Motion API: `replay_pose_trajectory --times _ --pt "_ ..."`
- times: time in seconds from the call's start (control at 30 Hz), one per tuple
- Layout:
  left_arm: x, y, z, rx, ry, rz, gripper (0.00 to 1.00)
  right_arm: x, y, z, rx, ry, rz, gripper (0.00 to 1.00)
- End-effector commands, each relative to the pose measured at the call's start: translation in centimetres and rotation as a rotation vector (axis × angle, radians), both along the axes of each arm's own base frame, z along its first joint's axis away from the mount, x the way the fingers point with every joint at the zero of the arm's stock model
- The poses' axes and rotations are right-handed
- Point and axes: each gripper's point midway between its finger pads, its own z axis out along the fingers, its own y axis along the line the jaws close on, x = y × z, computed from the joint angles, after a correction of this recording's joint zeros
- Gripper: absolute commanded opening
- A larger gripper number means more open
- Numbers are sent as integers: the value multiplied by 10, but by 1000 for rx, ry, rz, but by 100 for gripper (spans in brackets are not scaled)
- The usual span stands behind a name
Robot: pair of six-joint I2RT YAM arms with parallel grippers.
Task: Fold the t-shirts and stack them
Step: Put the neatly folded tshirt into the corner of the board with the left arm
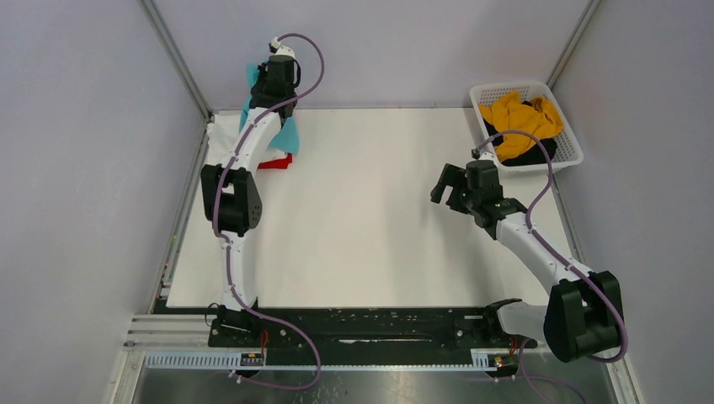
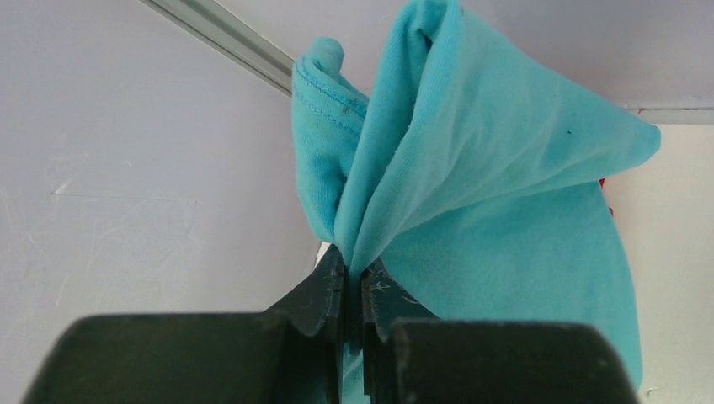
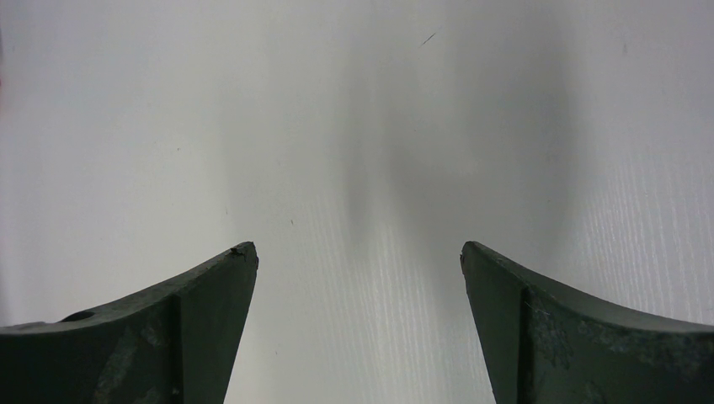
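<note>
Next, my left gripper carries the t-shirt down and toward the nearby side wall, over the stack.
My left gripper (image 1: 261, 84) (image 2: 354, 273) is raised at the far left corner and shut on a bunched fold of the turquoise t-shirt (image 2: 505, 210). The shirt hangs from it (image 1: 289, 135) over the left stack. Under it lie a white t-shirt (image 1: 223, 139) and a red t-shirt (image 1: 276, 162), both partly hidden by the arm. My right gripper (image 1: 444, 187) (image 3: 358, 252) is open and empty above the bare table, right of centre. A mustard-yellow t-shirt (image 1: 522, 114) and a black one (image 1: 539, 151) lie crumpled in the basket.
The white lattice basket (image 1: 505, 87) stands at the back right corner. The white table (image 1: 362, 210) is bounded by grey walls at the back and both sides, with metal rails (image 2: 219, 38) in the corners. The arm bases sit along the near edge.
</note>
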Motion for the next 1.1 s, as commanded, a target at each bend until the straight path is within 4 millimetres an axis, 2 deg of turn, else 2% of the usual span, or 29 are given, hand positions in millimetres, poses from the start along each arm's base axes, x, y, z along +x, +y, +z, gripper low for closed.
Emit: replay_pose_trajectory --times 0.0,0.13,0.47,0.7,0.83,1.07 --pt "-3 22 58 -23 -143 31 0 8 3 11 11 -19 2 99" --pt "6 40 42 -7 -150 83 0 9 3 9 8 -12 -2 99" --pt "39 77 -17 10 -135 128 0 11 3 -2 -3 31 -7 100" --pt "46 109 -26 40 -151 168 0 11 -2 -8 -33 63 -22 99" --pt "48 130 -41 19 -137 192 0 10 -6 -12 -58 81 -37 100" --pt "53 139 -52 -16 -140 187 0 10 -6 -10 -58 78 -35 100"
